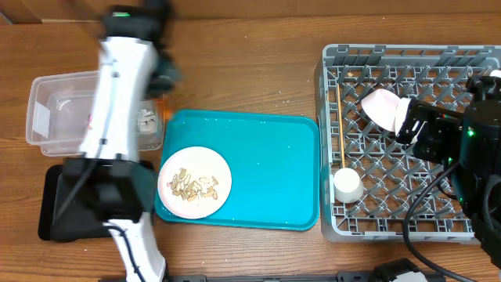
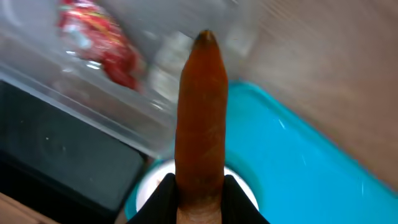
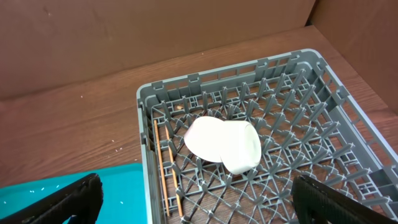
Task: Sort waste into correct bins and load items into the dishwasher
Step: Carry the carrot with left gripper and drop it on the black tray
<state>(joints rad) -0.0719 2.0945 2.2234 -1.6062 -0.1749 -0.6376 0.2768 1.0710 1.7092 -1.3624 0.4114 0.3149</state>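
My left gripper will next move back past the clear tub (image 2: 93, 106) and down over the black tray (image 2: 62, 149) to let go of the carrot. The tub holds a wrapper and tissue.
My left gripper (image 2: 200, 186) is shut on an orange carrot (image 2: 202, 106), held above the right end of the clear tub (image 2: 93, 106), near the back left corner of the teal tray. The tub holds the red wrapper (image 2: 102, 43) and the white tissue (image 2: 165, 59). In the overhead view the plate (image 1: 219, 160) carries food scraps (image 1: 192, 185) on the teal tray (image 1: 266, 168). My right gripper (image 3: 196, 199) is open and empty over the grey rack (image 3: 146, 124). The rack holds two tilted bowls (image 3: 224, 143), chopsticks (image 3: 160, 162) and a cup (image 1: 347, 185).
The clear tub (image 1: 47, 117) and black tray (image 1: 55, 207) lie at the far left, partly hidden under my left arm (image 1: 117, 117). The rack (image 1: 329, 141) fills the right side. Bare wooden table shows along the back and between the trays.
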